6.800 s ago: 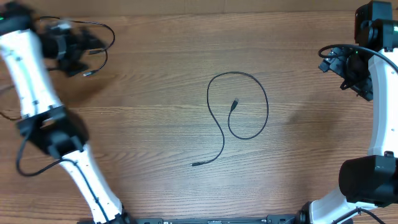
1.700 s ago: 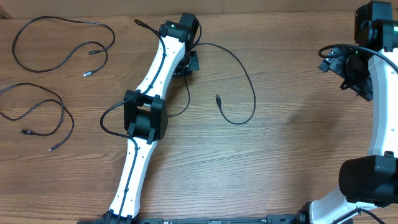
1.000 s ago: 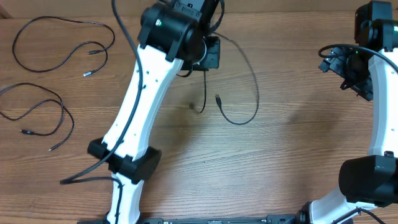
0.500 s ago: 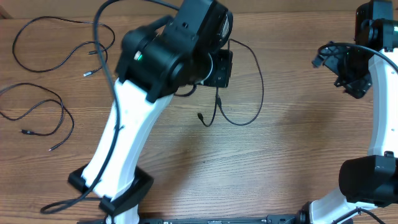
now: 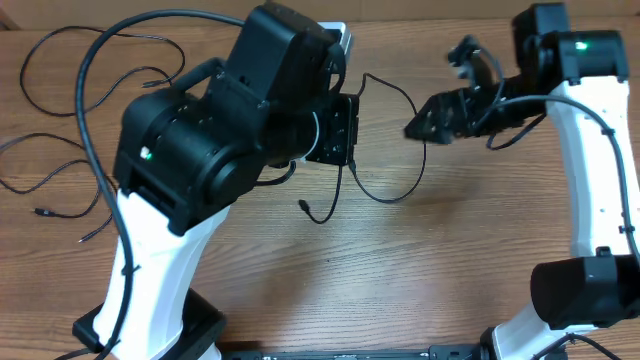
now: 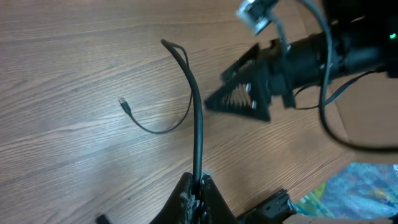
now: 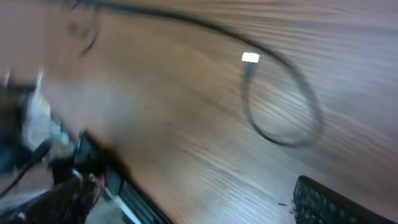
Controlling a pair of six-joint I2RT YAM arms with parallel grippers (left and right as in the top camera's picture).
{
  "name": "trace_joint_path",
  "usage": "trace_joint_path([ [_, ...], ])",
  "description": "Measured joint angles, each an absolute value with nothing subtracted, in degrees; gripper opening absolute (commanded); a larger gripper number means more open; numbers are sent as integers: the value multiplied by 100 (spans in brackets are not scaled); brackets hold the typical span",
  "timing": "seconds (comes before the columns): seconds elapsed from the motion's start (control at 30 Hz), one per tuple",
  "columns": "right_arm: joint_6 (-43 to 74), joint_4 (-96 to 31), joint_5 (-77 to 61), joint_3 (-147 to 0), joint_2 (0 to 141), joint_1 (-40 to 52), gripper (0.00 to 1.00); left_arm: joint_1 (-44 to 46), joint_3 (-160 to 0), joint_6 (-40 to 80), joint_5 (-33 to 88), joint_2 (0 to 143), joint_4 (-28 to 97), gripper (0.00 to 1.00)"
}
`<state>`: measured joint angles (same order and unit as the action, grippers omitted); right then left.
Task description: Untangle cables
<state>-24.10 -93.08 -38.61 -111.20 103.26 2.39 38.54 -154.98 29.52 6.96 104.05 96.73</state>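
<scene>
Next, my right gripper goes to the left in the overhead view and slightly outward, onto the loop's far bend, because its open fingers are empty.
A thin black cable (image 5: 390, 199) hangs in a loop over the middle of the table, and its free plug (image 5: 303, 207) trails low to the left. My left gripper (image 5: 335, 130) is raised high and shut on this cable. In the left wrist view the jaws (image 6: 198, 186) pinch the cable (image 6: 198, 118), which runs up to a bend near the top. My right gripper (image 5: 445, 90) is open just right of the loop, with nothing between its fingers. The right wrist view is blurred and shows the loop (image 7: 283, 118) and both fingers (image 7: 329, 202).
Two more black cables lie apart at the table's left side, one at the back left (image 5: 30, 95) and one lower down (image 5: 55, 205). My large left arm (image 5: 200, 150) hides much of the table's left centre. Colourful material (image 6: 360, 193) shows past the table edge.
My left arm has risen further towards the camera with the cable, and the free plug has drifted left. My right arm has swung in from the right edge to just beside the loop, still open.
</scene>
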Motion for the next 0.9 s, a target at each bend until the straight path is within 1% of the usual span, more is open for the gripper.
trace_joint_path([
  [0.13,-3312,-9177,-4077,-11120,10326,668,100,3854,-15498,2989,668,10263,9673,4],
  [0.33,-3813,-8396,-3988,-11120,10326,1070,100,3854,-15498,2991,886,10169,9673,4],
  [0.57,-3922,-7959,-3518,-11120,10326,1061,100,3854,-15498,2991,1083,10167,9673,4],
  [0.73,-3745,-7872,-3168,-11120,10326,1059,100,3854,-15498,2991,1096,10167,9673,4],
  [0.9,-3677,-7470,-3068,-11120,10326,1059,100,3854,-15498,2991,1103,10167,9673,4],
])
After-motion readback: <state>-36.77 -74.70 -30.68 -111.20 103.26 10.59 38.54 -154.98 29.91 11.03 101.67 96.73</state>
